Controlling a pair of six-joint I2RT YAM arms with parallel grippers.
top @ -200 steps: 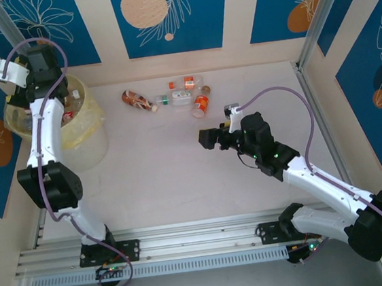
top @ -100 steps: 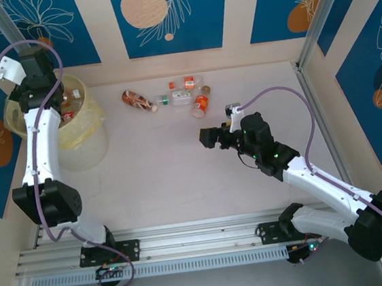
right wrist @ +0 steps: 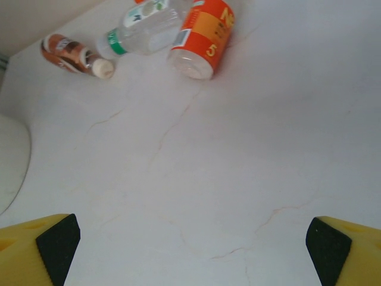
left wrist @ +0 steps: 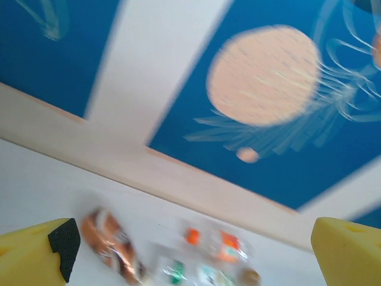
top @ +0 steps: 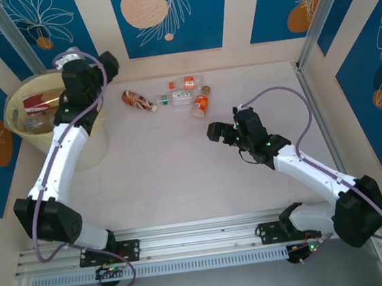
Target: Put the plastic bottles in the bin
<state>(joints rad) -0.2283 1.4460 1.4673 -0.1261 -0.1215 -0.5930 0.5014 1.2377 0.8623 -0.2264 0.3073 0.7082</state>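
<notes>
Next, my right gripper reaches outward and down onto the orange bottle's label (top: 201, 105) (right wrist: 205, 30), since it lies outward of the gripper and lower, and this bottle is nearest.
Several plastic bottles lie in a cluster at the far middle of the table: a brown one (top: 137, 101), a clear one with a green cap (top: 163, 100) and an orange one (top: 201, 106). The pale-yellow bin (top: 18, 127) stands far left with bottles inside. My left gripper (top: 108, 63) hangs open and empty just right of the bin's rim; its blurred view shows the brown bottle (left wrist: 113, 245) between the yellow fingers (left wrist: 30, 257). My right gripper (top: 216, 132) is open and empty, below the orange bottle (right wrist: 202, 34), with bare table between its fingertips (right wrist: 36, 247).
A beige wall with blue panels (top: 164, 16) closes the back and sides. An aluminium post (top: 315, 21) stands at the right back corner. The bin's curved side (right wrist: 11, 161) shows at the left edge of the right wrist view.
My left arm has swung from above the bin to the right, past its rim, and faces the bottle cluster. The right gripper has moved a little closer to the orange bottle.
</notes>
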